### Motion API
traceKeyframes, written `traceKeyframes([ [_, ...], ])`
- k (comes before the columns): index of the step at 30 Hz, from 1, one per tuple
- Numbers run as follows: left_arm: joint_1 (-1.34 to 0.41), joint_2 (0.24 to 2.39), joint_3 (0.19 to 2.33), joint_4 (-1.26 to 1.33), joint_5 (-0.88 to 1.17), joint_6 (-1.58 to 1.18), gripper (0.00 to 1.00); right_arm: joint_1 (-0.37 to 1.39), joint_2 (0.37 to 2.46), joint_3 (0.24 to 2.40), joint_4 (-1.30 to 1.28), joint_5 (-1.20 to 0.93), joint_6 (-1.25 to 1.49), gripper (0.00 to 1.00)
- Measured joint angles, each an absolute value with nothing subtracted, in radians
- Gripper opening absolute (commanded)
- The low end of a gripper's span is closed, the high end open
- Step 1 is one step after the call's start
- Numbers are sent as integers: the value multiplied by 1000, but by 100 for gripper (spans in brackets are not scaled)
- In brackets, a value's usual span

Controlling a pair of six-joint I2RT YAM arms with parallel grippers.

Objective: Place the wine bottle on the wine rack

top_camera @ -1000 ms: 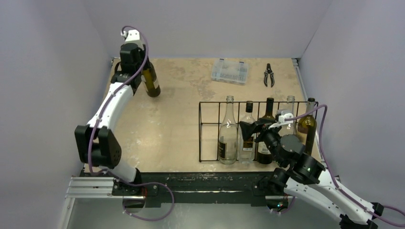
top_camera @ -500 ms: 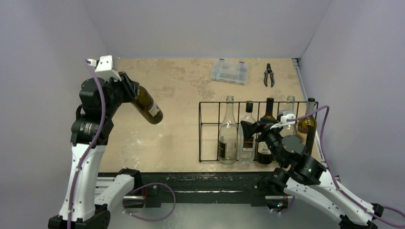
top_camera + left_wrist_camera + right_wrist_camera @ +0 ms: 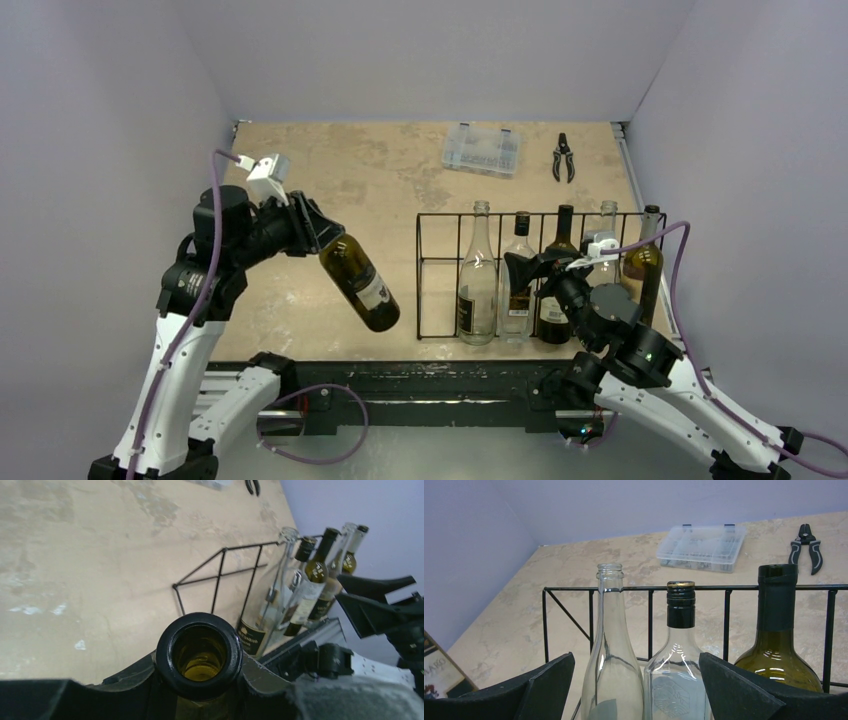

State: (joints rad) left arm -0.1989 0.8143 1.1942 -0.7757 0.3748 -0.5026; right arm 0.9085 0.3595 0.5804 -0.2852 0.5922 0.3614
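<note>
The rack's empty slot (image 3: 438, 290) (image 3: 227, 600) is below my left gripper and to its right in the top view, so next my left gripper will swing right and go down to the near side of that slot, then move the bottle outward into it while bringing it upright.
My left gripper (image 3: 312, 232) is shut on the neck of a dark green wine bottle (image 3: 360, 282) and holds it tilted in the air, base down and to the right, just left of the wine rack (image 3: 436, 215). In the left wrist view the bottle's open mouth (image 3: 199, 652) sits between my fingers. The black wire rack (image 3: 220, 575) holds several upright bottles (image 3: 478, 280); its leftmost slot stands empty. My right gripper (image 3: 528, 268) is open and empty, hovering in front of the clear bottles (image 3: 610, 645) in the rack.
A clear plastic compartment box (image 3: 482, 149) and black-handled pliers (image 3: 563, 157) lie at the back of the table. Grey walls close in on both sides. The rack's right end stands near the table's right edge.
My left arm has swung the bottle from the back left corner forward and right, tilting it, until it hangs beside the rack's left end. The right arm has not moved.
</note>
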Motion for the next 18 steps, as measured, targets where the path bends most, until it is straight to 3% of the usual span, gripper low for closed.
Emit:
traceKeyframes([
  [18,-617,1032,1148,-670,286,-635,0,908,359,580,-285,592,361,99],
])
